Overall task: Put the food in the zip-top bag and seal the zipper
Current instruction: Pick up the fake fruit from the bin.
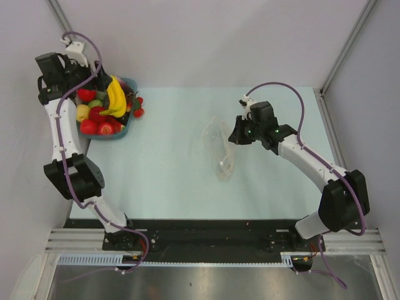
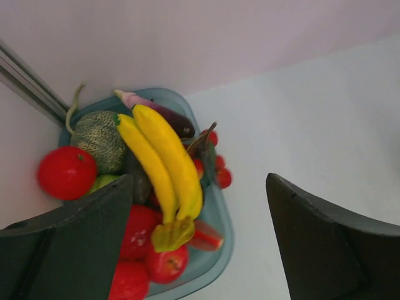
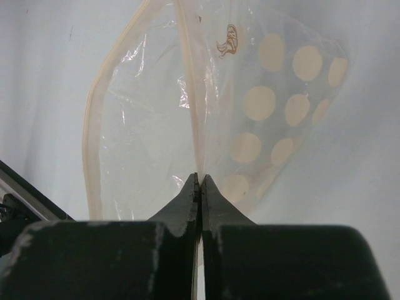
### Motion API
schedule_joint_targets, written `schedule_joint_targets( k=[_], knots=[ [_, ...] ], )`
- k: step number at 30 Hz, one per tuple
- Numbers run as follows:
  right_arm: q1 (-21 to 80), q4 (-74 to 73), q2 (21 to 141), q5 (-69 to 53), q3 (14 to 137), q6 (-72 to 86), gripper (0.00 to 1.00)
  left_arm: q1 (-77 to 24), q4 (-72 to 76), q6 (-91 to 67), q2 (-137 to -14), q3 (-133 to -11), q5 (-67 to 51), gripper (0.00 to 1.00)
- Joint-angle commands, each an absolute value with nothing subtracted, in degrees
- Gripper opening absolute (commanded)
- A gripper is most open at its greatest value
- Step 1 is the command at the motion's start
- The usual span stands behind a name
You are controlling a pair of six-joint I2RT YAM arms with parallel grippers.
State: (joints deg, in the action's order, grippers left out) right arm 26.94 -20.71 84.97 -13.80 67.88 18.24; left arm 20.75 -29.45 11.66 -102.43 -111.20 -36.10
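My left gripper is to go down, turning, onto the stem end of the yellow bananas, since that narrow end lies uncovered on top of the piled food.
The food (image 1: 100, 115) is piled in a blue basket (image 1: 130, 84) at the table's far left: yellow bananas (image 2: 165, 162), a red tomato (image 2: 65, 172), a green melon (image 2: 100, 140), a purple eggplant (image 2: 165, 117) and red apples (image 2: 165, 262). My left gripper (image 1: 84, 87) hovers above the basket, open and empty (image 2: 199, 181). The clear zip-top bag (image 1: 219, 147), printed with pale dots, lies mid-table with its mouth open (image 3: 144, 125). My right gripper (image 1: 234, 134) is shut (image 3: 200, 178) on one lip of the whitish zipper (image 3: 187, 62). The other lip (image 3: 90, 144) curves to the left.
Small red fruits (image 1: 138, 111) hang over the basket's right rim. A metal frame post (image 1: 347, 47) rises at the far right corner and another (image 1: 59, 15) at the far left. The black base rail (image 1: 206, 237) runs along the near edge.
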Motion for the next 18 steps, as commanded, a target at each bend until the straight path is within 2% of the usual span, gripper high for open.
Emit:
schedule_joint_targets(
  k=[1,2,6,12,18],
  knots=[
    [27.25,-19.42,85.34,-13.62,70.66,17.05,0.0,20.04,-45.75,42.59,-104.59,-113.47,-35.16,0.91],
    [27.25,-19.42,85.34,-13.62,70.66,16.96,0.0,20.04,-48.05,45.93,-105.02,-113.38,-34.72,0.94],
    [27.33,-19.77,85.6,-13.62,70.84,16.79,0.0,19.86,-53.08,60.01,-106.43,-110.49,-30.33,0.89],
    [27.51,-20.04,86.83,-13.89,71.63,16.96,0.0,19.78,-48.08,71.09,-105.64,-103.2,-26.02,0.9],
    [27.51,-20.48,87.71,-13.89,72.68,16.53,0.0,19.25,-44.83,76.02,-109.07,-102.57,-21.71,0.89]
  ],
)
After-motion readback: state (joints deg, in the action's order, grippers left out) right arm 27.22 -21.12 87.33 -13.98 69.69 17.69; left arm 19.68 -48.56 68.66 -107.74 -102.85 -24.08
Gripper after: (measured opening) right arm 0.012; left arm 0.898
